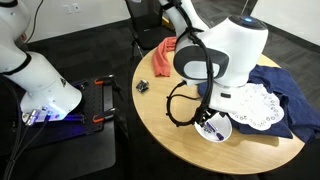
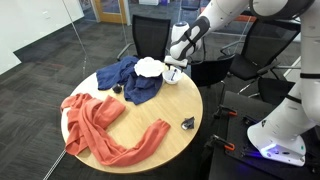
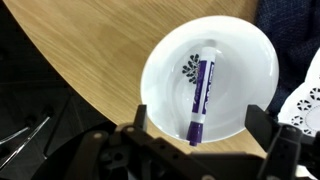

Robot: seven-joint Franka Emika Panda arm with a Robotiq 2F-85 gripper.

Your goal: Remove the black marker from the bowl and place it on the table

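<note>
My gripper lowers into the white bowl onto the marker's near end (image 3: 197,130) next. The black marker lies below the gripper, already lined up between the open fingers, so this move fits.
The white bowl (image 3: 215,55) stands near the table's edge, beside a lacy white disc; it also shows in an exterior view (image 1: 218,130). The marker (image 3: 202,92) lies inside it, a white stick with a purple label and cap, flat across the bowl. My gripper (image 3: 200,128) hovers directly above the bowl, open, with one finger on each side of the marker's near end and not touching it. In both exterior views the gripper (image 1: 205,118) (image 2: 175,68) hangs just over the bowl. The tan wooden table (image 1: 165,110) (image 2: 160,105) carries everything.
A lacy white disc (image 1: 262,108) (image 2: 150,67) lies on a blue cloth (image 1: 290,88) (image 2: 125,80) next to the bowl. A red cloth (image 1: 163,55) (image 2: 100,130) covers another part of the table. A small dark lumpy object (image 1: 142,86) (image 2: 187,124) sits near the table's edge. Chairs stand around.
</note>
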